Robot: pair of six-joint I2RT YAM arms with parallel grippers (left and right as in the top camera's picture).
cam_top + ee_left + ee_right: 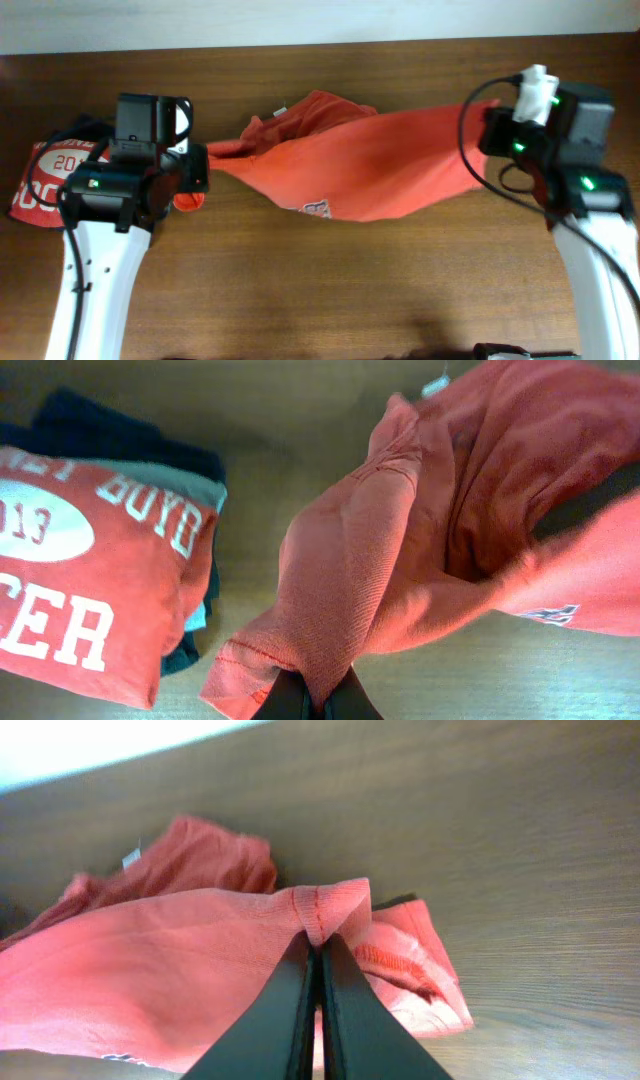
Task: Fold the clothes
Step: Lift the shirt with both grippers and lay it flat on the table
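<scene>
My left gripper is holding the shirt (400, 560), which hangs bunched and sagging, so next it needs to lift high, then carry the shirt outward toward the pale wall and let it drop onto the table.
The orange-red T-shirt (370, 160) hangs stretched between my two grippers above the wooden table, bunched and sagging in the middle, with dark lettering at its lower edge. Its small white neck tag (279, 110) shows at the back. My left gripper (190, 180) is shut on the shirt's left end; in the left wrist view the jaws (315, 695) pinch a hemmed fold of the shirt (400, 560). My right gripper (500, 130) is shut on the right end; in the right wrist view the jaws (318, 955) clamp a hemmed edge of the shirt (200, 970).
A stack of folded garments lies at the left: a red shirt with white "2013 SOCCER" print (40, 180) (90, 580) on top of navy and grey ones (130, 445). The wooden table (330, 290) runs to a pale wall at the back.
</scene>
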